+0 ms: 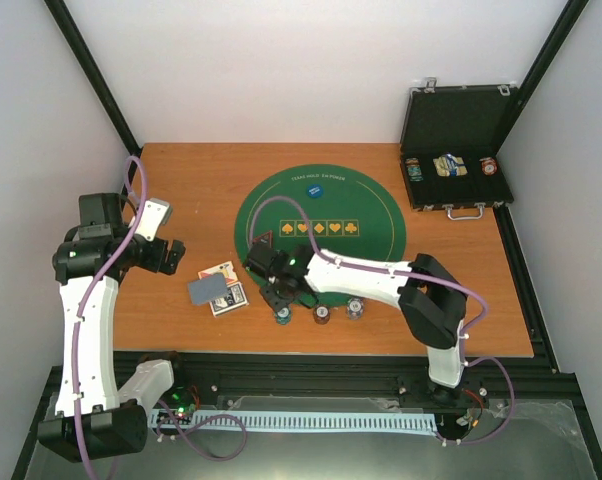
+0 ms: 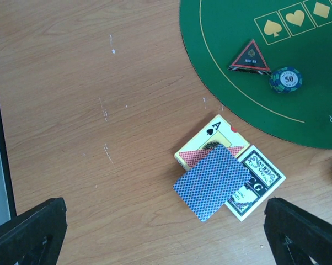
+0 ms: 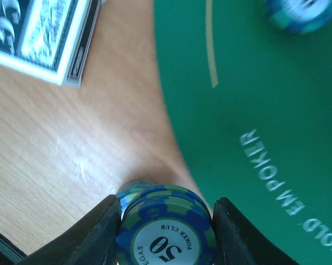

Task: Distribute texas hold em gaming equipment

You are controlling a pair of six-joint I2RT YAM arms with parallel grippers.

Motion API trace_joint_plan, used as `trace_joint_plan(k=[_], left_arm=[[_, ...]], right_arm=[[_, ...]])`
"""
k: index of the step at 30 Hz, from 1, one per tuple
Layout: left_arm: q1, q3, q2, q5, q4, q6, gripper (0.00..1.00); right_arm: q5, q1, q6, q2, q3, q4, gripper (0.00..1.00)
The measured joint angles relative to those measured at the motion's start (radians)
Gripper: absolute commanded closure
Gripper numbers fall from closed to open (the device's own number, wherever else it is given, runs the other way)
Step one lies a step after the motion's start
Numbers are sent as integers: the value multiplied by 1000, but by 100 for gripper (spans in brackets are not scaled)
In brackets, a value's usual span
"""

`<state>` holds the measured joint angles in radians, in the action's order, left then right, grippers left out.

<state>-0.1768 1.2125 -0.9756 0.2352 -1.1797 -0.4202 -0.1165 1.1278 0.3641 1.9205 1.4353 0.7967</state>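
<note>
The bare green by the blue disc (image 1: 313,208) is outward. My right gripper should next carry the chips outward over the mat, lower them and let go of them there.
My right gripper (image 3: 166,234) is shut on a short stack of blue-and-green "50" poker chips (image 3: 166,226), at the near-left rim of the green mat (image 3: 254,83); both pads touch the stack's sides. From above, this gripper (image 1: 278,298) hangs over the chips (image 1: 281,317). Two more chip stacks (image 1: 322,315) (image 1: 355,308) sit to their right. A blue-backed card (image 2: 213,182) lies across an ace card and a card box (image 2: 260,179). My left gripper (image 2: 166,237) is open, just short of them. A black-and-red triangle marker (image 2: 250,56) and one chip (image 2: 285,80) rest on the mat.
The open black case (image 1: 456,150) stands at the back right with chips and cards inside. A blue disc (image 1: 314,195) lies on the far part of the mat (image 1: 371,215). Bare wood (image 2: 89,110) stretches left of the cards.
</note>
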Motion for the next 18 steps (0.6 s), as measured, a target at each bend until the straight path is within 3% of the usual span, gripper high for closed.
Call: trace_joint_plan(k=[11,18], left_arm=[[0,4,0,1,-4,0,0],[0,5,-3,6,-4,0,0]], right_arm=[[-14,-252,-81,-19,291,98,79],[-27,-436,-120,161,554,116,79]])
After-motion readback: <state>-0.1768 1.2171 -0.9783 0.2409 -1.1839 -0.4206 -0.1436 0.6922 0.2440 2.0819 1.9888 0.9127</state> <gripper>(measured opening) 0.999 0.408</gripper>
